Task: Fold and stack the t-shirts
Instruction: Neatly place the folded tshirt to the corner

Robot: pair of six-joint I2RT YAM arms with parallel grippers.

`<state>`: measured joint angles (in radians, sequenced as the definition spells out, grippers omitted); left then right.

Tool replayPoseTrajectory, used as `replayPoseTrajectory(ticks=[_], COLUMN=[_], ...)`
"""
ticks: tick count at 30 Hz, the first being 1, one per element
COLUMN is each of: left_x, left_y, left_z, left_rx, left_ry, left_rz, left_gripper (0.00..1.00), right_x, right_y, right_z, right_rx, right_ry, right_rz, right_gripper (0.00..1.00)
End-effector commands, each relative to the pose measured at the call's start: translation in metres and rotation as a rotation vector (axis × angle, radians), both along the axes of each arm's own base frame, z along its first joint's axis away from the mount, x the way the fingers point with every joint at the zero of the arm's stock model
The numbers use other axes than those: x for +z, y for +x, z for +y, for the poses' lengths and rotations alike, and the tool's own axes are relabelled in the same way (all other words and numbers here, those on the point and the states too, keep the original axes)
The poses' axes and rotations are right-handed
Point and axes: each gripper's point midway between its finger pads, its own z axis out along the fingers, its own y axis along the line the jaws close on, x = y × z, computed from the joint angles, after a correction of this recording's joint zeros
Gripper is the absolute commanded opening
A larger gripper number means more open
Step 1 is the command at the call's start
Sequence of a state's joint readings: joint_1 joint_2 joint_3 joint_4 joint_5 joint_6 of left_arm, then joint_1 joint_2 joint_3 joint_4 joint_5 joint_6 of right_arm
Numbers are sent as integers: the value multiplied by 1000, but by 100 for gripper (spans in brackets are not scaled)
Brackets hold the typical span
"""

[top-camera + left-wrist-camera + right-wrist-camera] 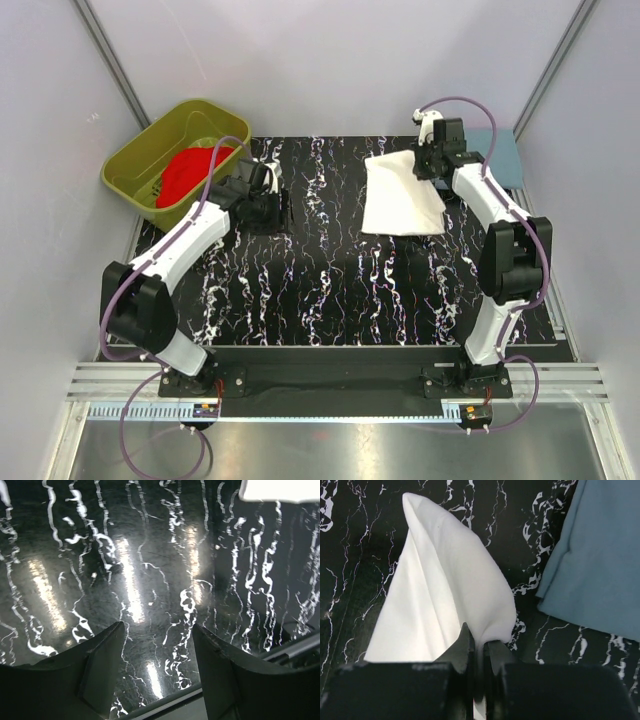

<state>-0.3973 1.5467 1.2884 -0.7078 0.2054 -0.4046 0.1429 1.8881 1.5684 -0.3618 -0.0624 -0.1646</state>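
Observation:
My right gripper lifts to the right in the top view next, then lowers the white t-shirt over the grey-blue cloth and releases it, since that cloth lies folded flat.
A white t-shirt, partly folded, lies at the back right of the black marbled table. My right gripper is shut on its far right edge, and the wrist view shows the white cloth pinched between the fingers and lifted into a peak. A red t-shirt lies crumpled inside the olive-green tub at the back left. My left gripper hovers open over bare table just right of the tub, with nothing between its fingers. A corner of the white t-shirt shows at its view's top.
A folded grey-blue cloth lies at the table's back right corner, close beside my right gripper, and shows as grey-blue cloth in the wrist view. Grey walls close in the left, back and right sides.

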Motion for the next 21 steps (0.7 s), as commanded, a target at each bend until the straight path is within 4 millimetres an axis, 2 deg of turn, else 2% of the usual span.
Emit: replayPoseTrajectory(ticks=[1, 3, 5, 6, 7, 8, 10, 15, 17, 20, 21], left_x=[20, 20, 18, 23, 23, 24, 26, 30, 31, 31, 32], left_y=[3, 0, -5, -6, -7, -8, -7, -8, -9, -10, -10], left_z=[-16, -19, -20, -22, -22, -22, -21, -22, -22, -22, -23], left_rx=[-84, -103, -113, -117, -118, -120, -119, -125, -128, -130, -133], left_ry=[-90, -99, -115, -129, -130, -132, -131, -141, -142, -142, -144], left_rz=[-80, -65, -57, -71, -70, -73, -79, -85, -89, -88, -90], left_gripper=[62, 62, 62, 62, 63, 62, 62, 62, 63, 63, 62], right_x=[37, 49, 48, 61, 61, 68, 79, 110, 110, 119, 121], right_y=[13, 16, 18, 24, 23, 27, 28, 25, 24, 22, 22], right_z=[-8, -15, -23, -36, -41, -52, -61, -62, -70, -74, -89], right_rx=[65, 83, 90, 66, 61, 46, 38, 87, 85, 87, 67], right_ry=[-78, -129, -165, -167, -170, -180, -192, -207, -213, -210, -204], right_rz=[-73, -96, -81, -104, -89, -101, -113, -167, -148, -153, -154], right_gripper=[0, 0, 0, 0, 0, 0, 0, 0, 0, 0, 0])
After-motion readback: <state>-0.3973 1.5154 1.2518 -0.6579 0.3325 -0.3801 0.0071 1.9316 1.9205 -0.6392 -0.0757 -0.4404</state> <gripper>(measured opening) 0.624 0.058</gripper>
